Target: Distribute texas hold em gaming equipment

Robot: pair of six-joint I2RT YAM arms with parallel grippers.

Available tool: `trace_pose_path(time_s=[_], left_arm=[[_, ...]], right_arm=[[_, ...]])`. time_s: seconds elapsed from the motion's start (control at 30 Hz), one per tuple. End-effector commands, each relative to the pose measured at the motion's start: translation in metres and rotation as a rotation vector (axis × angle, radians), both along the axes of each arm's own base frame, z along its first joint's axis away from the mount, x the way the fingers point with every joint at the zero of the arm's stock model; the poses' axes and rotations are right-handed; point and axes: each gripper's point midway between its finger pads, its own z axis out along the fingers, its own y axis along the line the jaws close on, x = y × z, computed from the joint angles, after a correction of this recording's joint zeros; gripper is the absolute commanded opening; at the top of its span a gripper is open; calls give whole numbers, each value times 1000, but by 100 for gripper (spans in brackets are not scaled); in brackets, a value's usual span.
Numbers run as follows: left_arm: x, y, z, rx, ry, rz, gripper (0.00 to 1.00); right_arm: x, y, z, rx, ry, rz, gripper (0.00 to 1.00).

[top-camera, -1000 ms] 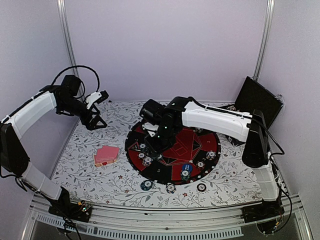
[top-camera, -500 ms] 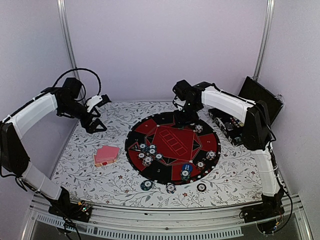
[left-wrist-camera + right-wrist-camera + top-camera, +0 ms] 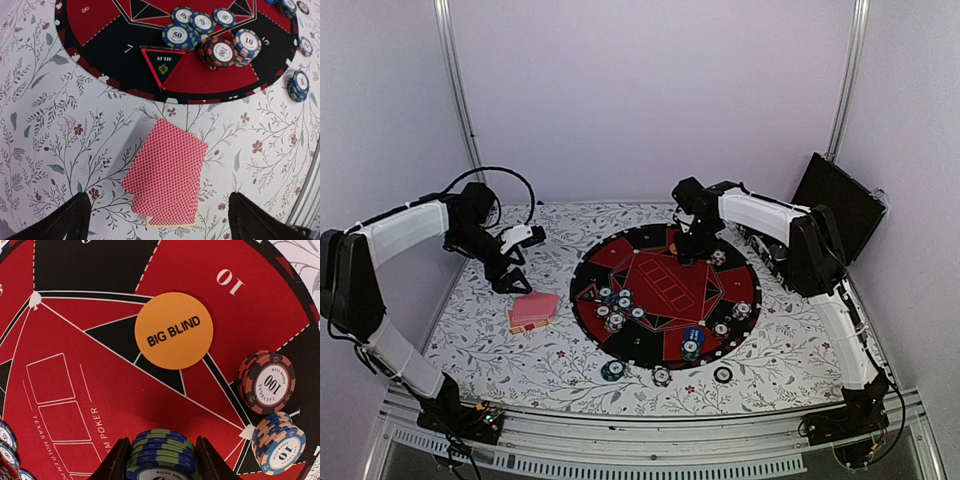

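Observation:
My right gripper will next move outward to the disc's near edge (image 3: 176, 371) and let go, because bare red mat still lies between my stack and the orange "BIG BLIND" disc (image 3: 173, 330).
My right gripper (image 3: 161, 462) is shut on a short stack of blue-and-green poker chips (image 3: 161, 446), over the far side of the round mat (image 3: 665, 290). Just ahead lie an orange "BIG BLIND" disc (image 3: 173, 330), a dark red 100 stack (image 3: 266, 382) and a blue 10 stack (image 3: 279, 443). My left gripper (image 3: 510, 262) is open and empty, above the fanned pink-red-backed cards (image 3: 166, 177), which lie on the tablecloth between its fingers (image 3: 52, 222). The cards also show in the top view (image 3: 533, 311).
More chips sit on the mat's near left (image 3: 617, 305) and near right (image 3: 692, 342). Three small stacks of chips lie off the mat's near edge (image 3: 662, 376). A black hinged case (image 3: 835, 205) stands open at the back right.
My right gripper has swung from the chip cluster at the mat's near left to the mat's far side, carrying chips. My left gripper has dropped and moved nearer the cards.

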Motion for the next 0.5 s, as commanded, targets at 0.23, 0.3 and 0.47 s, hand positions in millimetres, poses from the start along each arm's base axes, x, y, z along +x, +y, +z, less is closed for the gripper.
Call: trace_pose_path(time_s=[0.23, 0.3, 0.47], left_arm=[[-1, 6, -20, 49, 11, -43, 97], [-1, 5, -19, 42, 11, -43, 97], [-1, 3, -15, 32, 2, -37, 98]], right_arm=[[21, 5, -12, -16, -68, -9, 20], [23, 4, -12, -15, -74, -15, 19], [32, -1, -11, -23, -103, -36, 20]])
